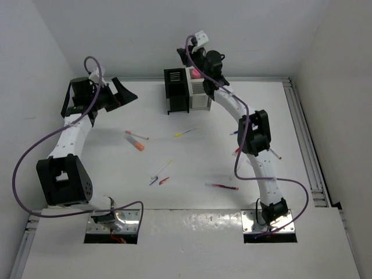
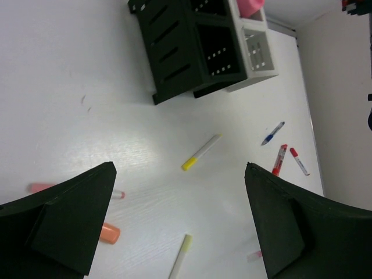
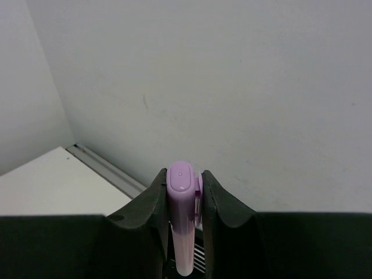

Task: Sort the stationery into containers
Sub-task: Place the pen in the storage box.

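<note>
The orange-tipped marker lies loose on top of the table, so the robot's left gripper will go down, back and to the right in the top view, onto the marker's orange end.
The joined containers stand at the back of the table, black (image 1: 176,90) on the left and white (image 1: 200,94) on the right. A stubby pink piece (image 2: 251,7) sticks out of the white one (image 2: 256,49). My right gripper (image 3: 182,174) is shut on a lilac marker (image 3: 181,221), held upright above the black container. My left gripper (image 2: 179,170) hangs open and empty, left of the black container (image 2: 186,49). Loose stationery lies on the table: a yellow-tipped pen (image 2: 200,152), a blue pen (image 2: 272,133), a red pen (image 2: 279,158) and an orange-tipped bit (image 2: 108,233).
More pens lie mid-table: a pink-ended pen (image 1: 136,135), a white pen (image 1: 161,168), a short blue one (image 1: 153,181) and a red one (image 1: 222,186). A metal rail (image 1: 302,133) runs along the right edge. Walls close in at the back and sides.
</note>
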{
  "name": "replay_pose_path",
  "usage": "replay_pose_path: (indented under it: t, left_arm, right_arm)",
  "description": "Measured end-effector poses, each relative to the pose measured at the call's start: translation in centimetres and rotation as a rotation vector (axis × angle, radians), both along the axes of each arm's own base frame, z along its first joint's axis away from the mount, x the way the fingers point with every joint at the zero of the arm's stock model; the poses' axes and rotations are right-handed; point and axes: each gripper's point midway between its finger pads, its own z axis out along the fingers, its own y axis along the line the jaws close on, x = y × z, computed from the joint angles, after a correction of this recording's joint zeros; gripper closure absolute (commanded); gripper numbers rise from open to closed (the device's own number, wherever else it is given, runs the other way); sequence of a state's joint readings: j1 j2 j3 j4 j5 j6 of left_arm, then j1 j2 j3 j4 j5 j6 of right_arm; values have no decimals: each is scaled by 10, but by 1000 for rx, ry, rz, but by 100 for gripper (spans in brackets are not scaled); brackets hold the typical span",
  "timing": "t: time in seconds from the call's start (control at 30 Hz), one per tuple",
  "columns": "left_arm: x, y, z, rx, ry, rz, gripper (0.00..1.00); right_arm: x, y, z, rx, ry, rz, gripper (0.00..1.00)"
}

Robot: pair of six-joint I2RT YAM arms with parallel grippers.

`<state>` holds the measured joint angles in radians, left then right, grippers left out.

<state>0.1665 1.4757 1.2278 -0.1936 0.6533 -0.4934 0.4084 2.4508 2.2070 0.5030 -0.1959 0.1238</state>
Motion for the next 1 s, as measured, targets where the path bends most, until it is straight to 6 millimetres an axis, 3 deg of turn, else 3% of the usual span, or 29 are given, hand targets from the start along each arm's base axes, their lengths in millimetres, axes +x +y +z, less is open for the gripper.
replay_pose_path:
  t: [0.1, 0.3, 0.63, 0.83, 0.87, 1.0]
  left_arm:
    - [-7, 8, -15, 7, 29, 17, 0]
    - [-10, 21, -16, 31, 14, 36, 0]
    - [-16, 30, -37, 144, -3, 6, 0]
    - [-23, 41, -44, 302, -31, -28, 0]
    - [-24, 46, -49, 333, -18, -16, 0]
    - [-34, 57, -69, 375, 75, 36, 4]
  right_arm:
    - [4, 6, -12, 53, 15, -2, 100]
    - [14, 9, -25, 108, 4, -30, 100]
    - [19, 15, -54, 110, 26, -53, 100]
    - [21, 20, -84, 89, 66, -54, 71]
    - [22, 20, -89, 84, 74, -59, 61]
    - [20, 21, -102, 73, 97, -66, 46]
